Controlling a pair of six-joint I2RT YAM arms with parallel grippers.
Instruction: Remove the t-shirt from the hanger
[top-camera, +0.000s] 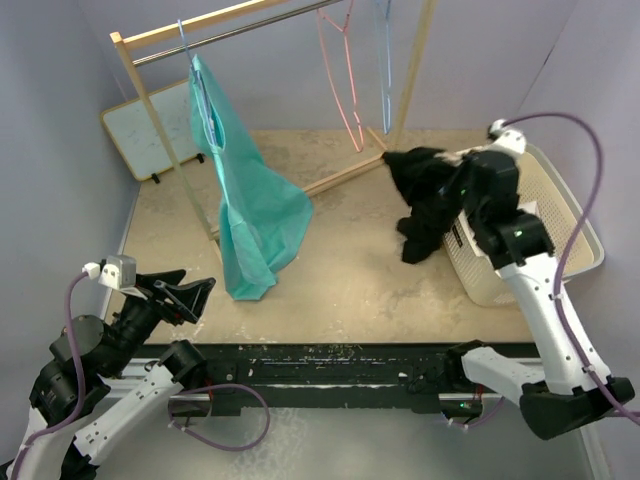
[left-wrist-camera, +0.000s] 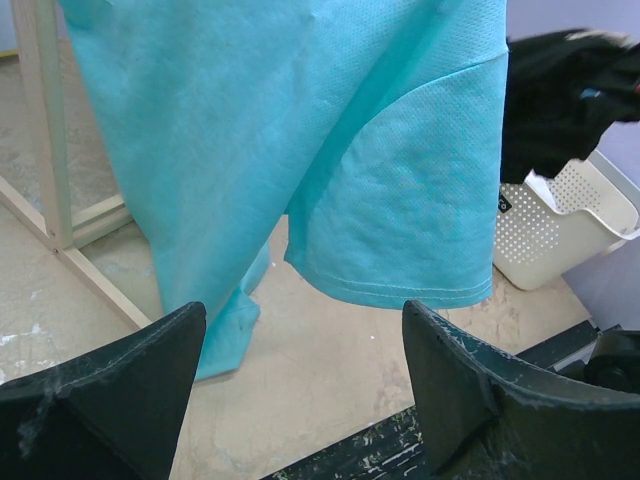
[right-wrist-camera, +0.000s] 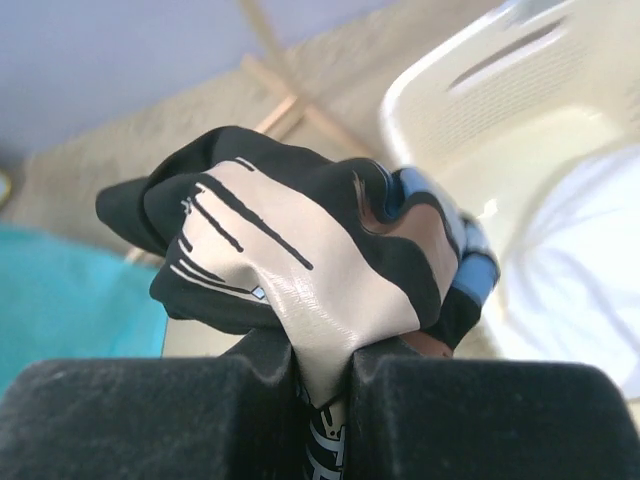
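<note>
The robot's right gripper will next lift the black t-shirt to the right in the top view, then bring it down over the basket's white cloth.
A teal t-shirt hangs from a blue hanger at the left end of the wooden rack; its hem reaches the table. My left gripper stands open, low and in front of the shirt, apart from it. In the left wrist view the teal t-shirt fills the space above my open left gripper. My right gripper is shut on a black t-shirt that dangles beside the basket. The right wrist view shows the black t-shirt's printed fabric pinched in my right gripper.
A white laundry basket with white cloth inside stands at the right. An empty pink hanger and a pale blue hanger hang at the rack's right end. A whiteboard leans at the back left.
</note>
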